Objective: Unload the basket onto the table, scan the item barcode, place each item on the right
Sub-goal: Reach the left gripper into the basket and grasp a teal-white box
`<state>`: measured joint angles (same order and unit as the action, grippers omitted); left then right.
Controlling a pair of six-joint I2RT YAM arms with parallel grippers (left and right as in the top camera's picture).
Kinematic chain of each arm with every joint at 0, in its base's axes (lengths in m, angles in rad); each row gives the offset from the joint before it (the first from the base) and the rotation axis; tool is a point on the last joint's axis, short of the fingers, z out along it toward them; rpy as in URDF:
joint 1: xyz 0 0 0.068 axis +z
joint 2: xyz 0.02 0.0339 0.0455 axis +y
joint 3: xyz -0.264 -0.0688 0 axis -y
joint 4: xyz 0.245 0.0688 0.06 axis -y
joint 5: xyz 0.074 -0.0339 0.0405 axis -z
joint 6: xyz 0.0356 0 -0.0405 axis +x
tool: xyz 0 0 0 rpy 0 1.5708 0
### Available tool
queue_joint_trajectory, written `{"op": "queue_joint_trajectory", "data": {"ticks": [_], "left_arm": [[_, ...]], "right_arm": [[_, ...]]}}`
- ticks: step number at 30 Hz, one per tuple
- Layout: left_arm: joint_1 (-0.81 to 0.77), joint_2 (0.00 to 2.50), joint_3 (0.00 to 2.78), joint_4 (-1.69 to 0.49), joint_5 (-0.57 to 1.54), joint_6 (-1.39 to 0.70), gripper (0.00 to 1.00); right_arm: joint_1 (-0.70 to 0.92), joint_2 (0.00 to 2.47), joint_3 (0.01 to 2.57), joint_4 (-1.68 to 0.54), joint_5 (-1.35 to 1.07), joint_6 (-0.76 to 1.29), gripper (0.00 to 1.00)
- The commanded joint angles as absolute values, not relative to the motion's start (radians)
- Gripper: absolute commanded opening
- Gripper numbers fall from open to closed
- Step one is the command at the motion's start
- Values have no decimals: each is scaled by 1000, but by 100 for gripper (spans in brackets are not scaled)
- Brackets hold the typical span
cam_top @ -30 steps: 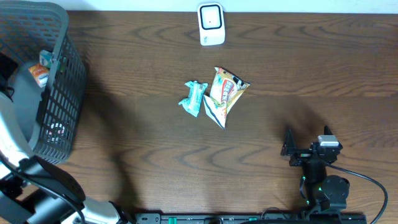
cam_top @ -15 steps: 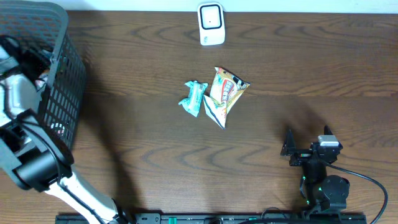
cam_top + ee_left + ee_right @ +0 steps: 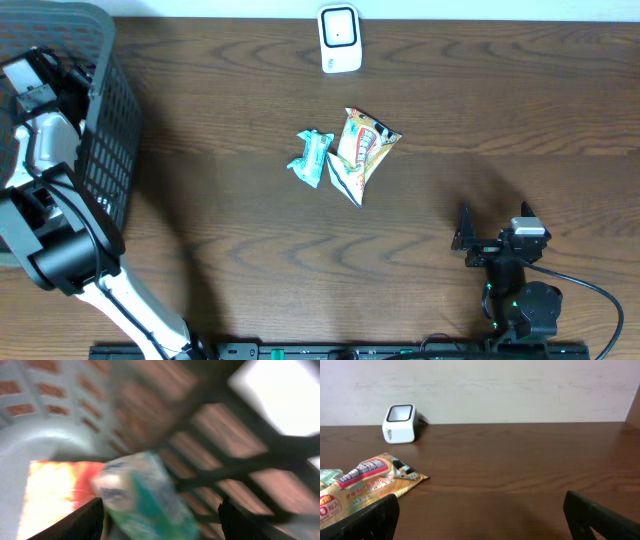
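Observation:
The teal-and-white packet [image 3: 145, 500] in the basket is still below my open fingers, so I will lower my open left gripper onto it and close on it.
My left gripper [image 3: 68, 78] reaches into the grey mesh basket [image 3: 110, 150] at the table's left. In the left wrist view, which is blurred, a teal-and-white packet [image 3: 145, 500] lies between my open left gripper's [image 3: 160, 522] fingers. It sits close to the left finger, with a gap to the right one. An orange-red packet [image 3: 55, 490] lies beside it on the basket floor. The white barcode scanner [image 3: 339, 38] stands at the far edge. My right gripper [image 3: 493, 240] rests open and empty at the near right.
A teal packet [image 3: 312, 157] and an orange-yellow snack bag [image 3: 362, 152] lie together mid-table, also seen from the right wrist with the snack bag [image 3: 370, 480] left of the scanner [image 3: 400, 423]. The basket wall [image 3: 225, 465] stands close behind the left fingers.
My left arm has come down and its gripper has moved into the basket, toward its far side. The right arm and the table items have not moved.

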<state>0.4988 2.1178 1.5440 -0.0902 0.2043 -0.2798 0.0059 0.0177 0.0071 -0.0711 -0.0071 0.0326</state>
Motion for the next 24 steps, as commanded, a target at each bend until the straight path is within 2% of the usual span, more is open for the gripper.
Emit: {"op": "queue_joint_trajectory", "data": {"ticks": [1, 3, 4, 5, 7, 8, 11, 18, 24], "left_arm": [[488, 2199, 1539, -70, 157, -294, 73], [490, 2216, 1539, -52, 153, -294, 73], [491, 2221, 1539, -46, 148, -294, 62], [492, 2222, 1539, -46, 146, -293, 59], [496, 2222, 1539, -39, 144, -292, 44], [502, 2222, 1539, -36, 145, -290, 29], [520, 2220, 1539, -39, 145, -290, 8], [579, 2104, 1539, -96, 149, -298, 7], [597, 1908, 1539, -138, 149, -397, 7]], "right_arm": [[6, 14, 6, -75, -6, 18, 99], [6, 14, 6, -76, -6, 18, 99], [6, 14, 6, -76, -6, 18, 99], [6, 14, 6, -76, -6, 18, 99], [6, 14, 6, -76, -6, 18, 99], [6, 14, 6, -76, -6, 18, 99], [6, 14, 6, -76, -6, 18, 99], [6, 14, 6, -76, -6, 18, 99], [6, 14, 6, -76, -6, 18, 99]]}}
